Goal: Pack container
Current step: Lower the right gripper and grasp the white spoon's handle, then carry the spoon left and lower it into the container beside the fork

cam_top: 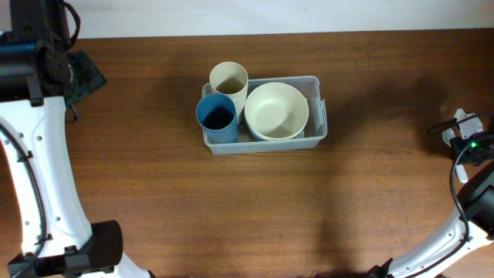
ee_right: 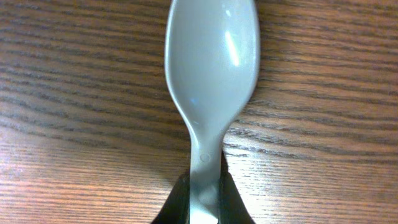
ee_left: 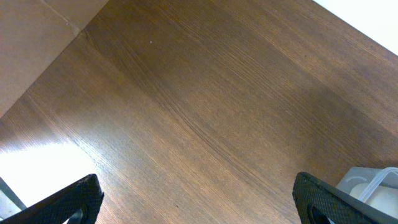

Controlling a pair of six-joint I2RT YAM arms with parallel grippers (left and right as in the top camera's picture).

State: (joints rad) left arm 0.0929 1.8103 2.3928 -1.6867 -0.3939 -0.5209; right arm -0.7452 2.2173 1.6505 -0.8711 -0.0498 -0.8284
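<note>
The robot's right gripper needs to lift the spoon (ee_right: 211,59) across to the left in the overhead view, lower it into the open gap beside the cream bowl and let go of it.
The clear plastic container (cam_top: 318,116) sits at the table's middle back. It holds a cream bowl (cam_top: 276,110), a cream cup (cam_top: 228,81) and a blue cup (cam_top: 217,118). A corner of the container shows in the left wrist view (ee_left: 375,183). My left gripper (ee_left: 199,202) is open and empty over bare wood at the far left. My right gripper (ee_right: 204,194) is shut on the handle of a pale grey spoon (ee_right: 211,59) just above the table at the right edge; the spoon shows as a white tip in the overhead view (cam_top: 461,118).
The wooden table (cam_top: 154,177) runs to a back edge against a pale wall. The left arm's white links (cam_top: 46,185) stand along the left side, and the right arm's links (cam_top: 455,224) along the right.
</note>
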